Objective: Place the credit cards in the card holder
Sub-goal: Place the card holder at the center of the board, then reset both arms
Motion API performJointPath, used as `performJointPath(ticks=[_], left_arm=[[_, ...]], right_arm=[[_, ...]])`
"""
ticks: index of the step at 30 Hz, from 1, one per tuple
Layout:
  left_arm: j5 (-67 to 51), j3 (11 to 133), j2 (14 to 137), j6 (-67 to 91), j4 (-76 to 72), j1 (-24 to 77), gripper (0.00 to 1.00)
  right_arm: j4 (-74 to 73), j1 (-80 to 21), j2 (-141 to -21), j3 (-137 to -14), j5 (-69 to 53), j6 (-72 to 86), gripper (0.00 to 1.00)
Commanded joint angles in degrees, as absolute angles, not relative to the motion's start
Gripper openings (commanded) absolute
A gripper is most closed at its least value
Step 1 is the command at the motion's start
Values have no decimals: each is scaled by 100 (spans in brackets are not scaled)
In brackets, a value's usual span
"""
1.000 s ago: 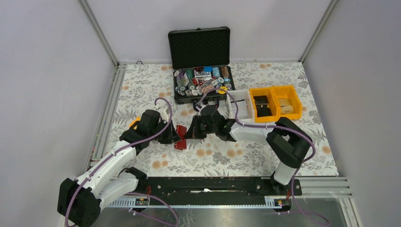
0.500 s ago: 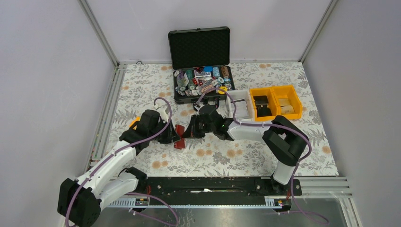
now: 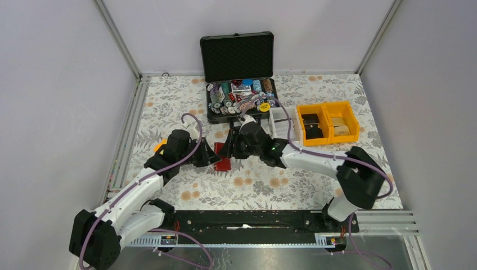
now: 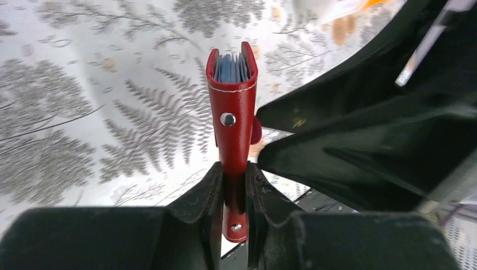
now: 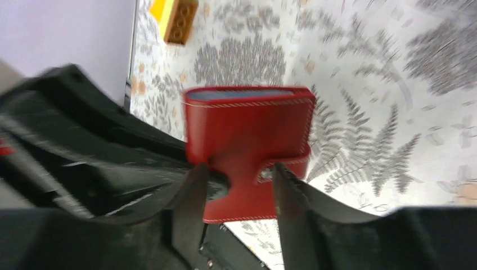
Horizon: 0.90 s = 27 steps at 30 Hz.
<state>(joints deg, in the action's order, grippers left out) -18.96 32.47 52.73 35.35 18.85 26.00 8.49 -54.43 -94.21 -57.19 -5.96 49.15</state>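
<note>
The credit cards are already inside the fold, so my left gripper will lower the card holder [image 3: 223, 164] onto the floral table next and let go.
The card holder [image 4: 232, 121] is a dark red wallet with a metal snap. It stands edge-up over the floral table, and my left gripper [image 4: 234, 183] is shut on its lower end. Pale blue edges of the credit cards [image 4: 229, 68] show inside its top fold. In the right wrist view the card holder [image 5: 247, 126] faces me broadside, with the credit cards [image 5: 242, 94] as a grey-blue strip along its top. My right gripper [image 5: 239, 194] stands open, its fingers either side of the snap tab. From above, both grippers meet at the card holder [image 3: 223, 164].
An open black case [image 3: 239, 101] with poker chips lies at the back. Yellow bins [image 3: 329, 121] and a white bin [image 3: 281, 125] stand to its right. A yellow block [image 5: 174, 19] lies left of the left arm, near the metal rail [image 3: 126, 140].
My right gripper has opened from shut. The right arm has raised its gripper slightly, its elbow swinging right, and the card holder has shifted slightly right. The left grip is unchanged.
</note>
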Motion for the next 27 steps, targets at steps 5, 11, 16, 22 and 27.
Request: performJointPath(ticks=[5,11,16,22,27], left_arm=[[-2493,2717,5939,4470,-668,2646,0],[-2640,2393,6663,4490,-1549,2646,7],[-2179,2292,7061,4129,-1654,2641,32],[-1526,2118,6864,4374,-1628,2598,98],[-1051,2428,5931,4377,-612,2363,99]], right_arm=[[115,-4872,-7780,-5138,768,4286,74],[35,-3843,-6880,-4471,666,3878,84],[-384,-3178,-6561,-4361,376,3418,91],[-818,-2603,-6348,-4412,412,3039,96],[-1271,-2382,-6080,-4570,1092,2850,100]])
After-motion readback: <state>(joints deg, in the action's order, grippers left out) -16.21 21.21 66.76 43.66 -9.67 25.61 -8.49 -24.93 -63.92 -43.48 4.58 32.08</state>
